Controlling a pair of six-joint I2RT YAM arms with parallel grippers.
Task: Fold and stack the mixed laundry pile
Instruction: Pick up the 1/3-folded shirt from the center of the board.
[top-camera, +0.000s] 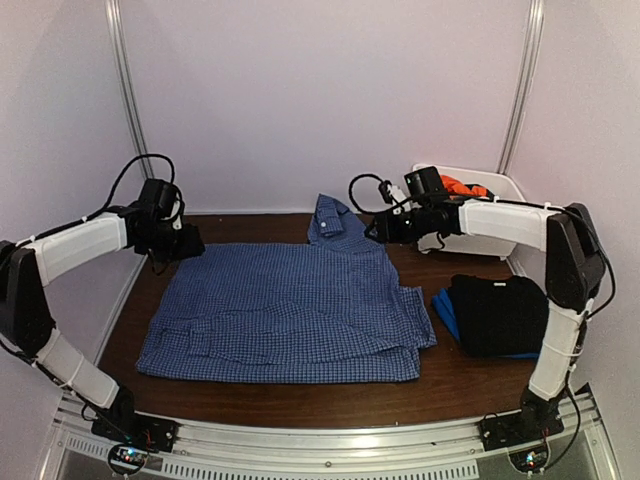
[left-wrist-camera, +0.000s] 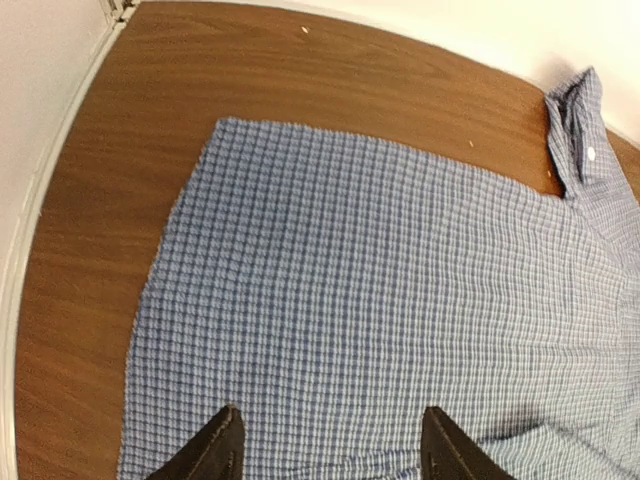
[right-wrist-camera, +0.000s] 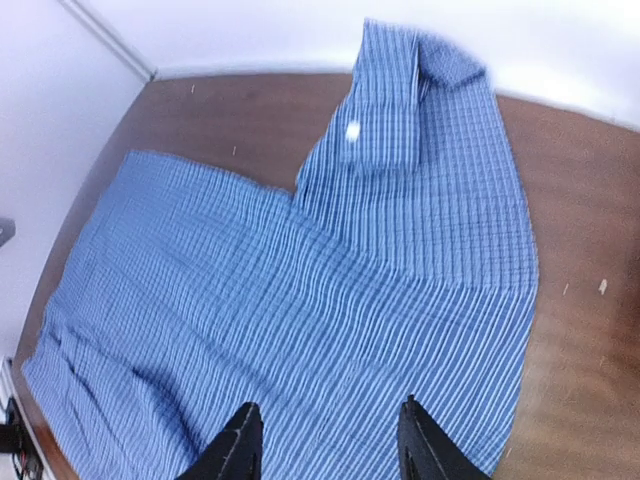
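Observation:
Bare table borders the cloth beside the buttoned flap. My right gripper will go down and outward next, toward the white tub, onto the shirt's edge (top-camera: 361, 221) (right-wrist-camera: 503, 148) there.
A blue-and-white checked collared shirt (top-camera: 290, 310) lies spread flat in the middle of the brown table, one sleeve (top-camera: 328, 218) pointing to the back. My left gripper (top-camera: 185, 245) hovers over the shirt's back left corner. In the left wrist view this gripper (left-wrist-camera: 330, 425) is open, with the shirt's cloth (left-wrist-camera: 380, 300) flat below it and nothing pinched. My right gripper (top-camera: 378, 230) hangs over the shirt's back right shoulder, beside the sleeve. It (right-wrist-camera: 328, 420) is open above the cloth (right-wrist-camera: 330, 280). A folded black piece (top-camera: 497, 312) rests on a blue piece (top-camera: 446, 315) at the right.
A white tub (top-camera: 500, 183) stands at the back right corner, holding an orange T-shirt (top-camera: 462, 186). Bare brown table (top-camera: 470, 385) shows round the shirt. White walls with metal posts close in the back and both sides.

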